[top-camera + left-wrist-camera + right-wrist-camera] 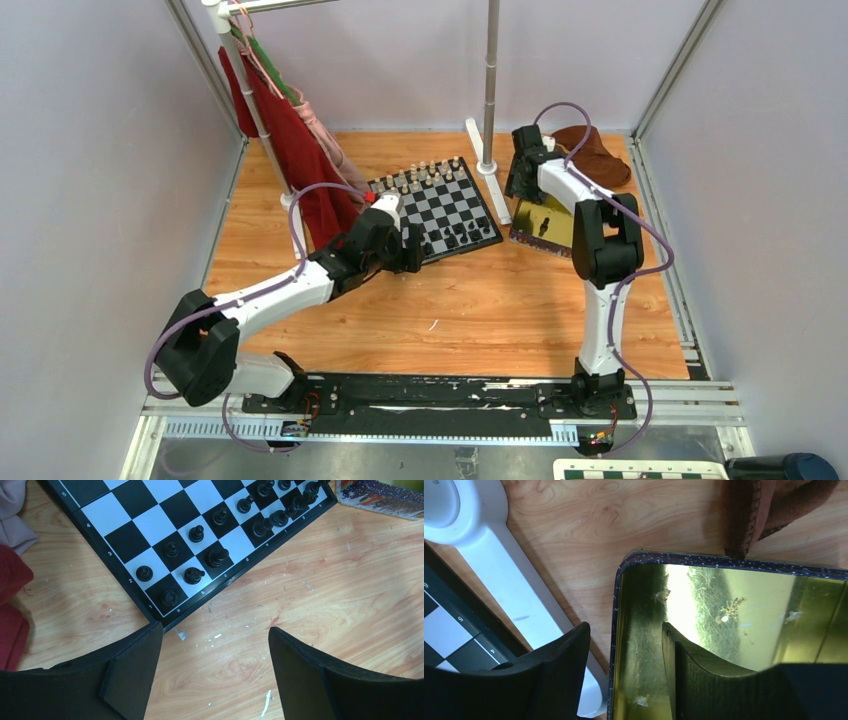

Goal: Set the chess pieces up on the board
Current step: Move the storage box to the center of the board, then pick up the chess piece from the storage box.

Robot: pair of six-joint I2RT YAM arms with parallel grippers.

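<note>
The robot's right gripper will next move off the tin's side and onto the tin's black piece (544,227), which lies back from that side and to its right in the top view.
The board (452,202) lies at the table's back middle, with cream chess pieces (425,177) along its far edge and black chess pieces (455,238) along its near edge. In the left wrist view the board (150,522) carries black pieces (217,556) in its two near rows. My left gripper (410,252) is open and empty (215,645), well above bare wood just off the board's near corner. My right gripper (520,187) is open (624,650); its jaws straddle the left wall of a gold tin (616,605) without gripping it. One black piece (545,224) stands in the tin.
A white stand's base (499,570) and pole (490,80) sit between board and tin (560,232). A brown cloth (592,155) lies behind the tin. Red and pink garments (300,160) hang on a rack left of the board. Grey walls enclose the table.
</note>
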